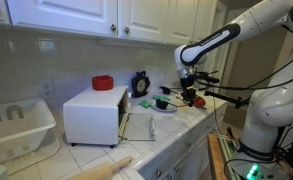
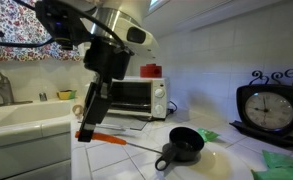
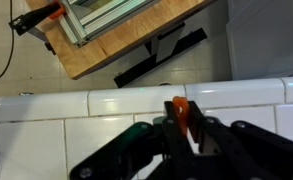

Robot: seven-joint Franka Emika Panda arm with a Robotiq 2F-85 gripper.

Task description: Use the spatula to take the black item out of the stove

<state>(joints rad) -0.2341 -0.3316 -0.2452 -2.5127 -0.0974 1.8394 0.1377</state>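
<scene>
The bare tiles beside the white plate are outward from my gripper and below it. I need to turn my gripper next and lower it outward to them to release the spatula (image 2: 111,138).
My gripper (image 3: 179,128) is shut on the orange handle of the spatula (image 3: 178,110). In an exterior view the gripper (image 2: 86,128) holds the spatula (image 2: 111,138) low over the counter, its thin shaft pointing at a black cup-shaped item (image 2: 183,143) that sits on a white plate (image 2: 218,165). Whether the spatula tip touches the item I cannot tell. The white stove (image 2: 126,97) with a red disc (image 2: 150,70) on top stands behind, door down. In an exterior view the gripper (image 1: 189,96) is well to the side of the stove (image 1: 94,115).
A black clock (image 2: 271,105) stands on the counter and shows in both exterior views (image 1: 140,84). There are a white dish rack (image 1: 16,125), a wooden rolling pin (image 1: 106,168), a sink (image 2: 21,118) and green cloths (image 2: 278,160). The counter edge is just below the gripper in the wrist view.
</scene>
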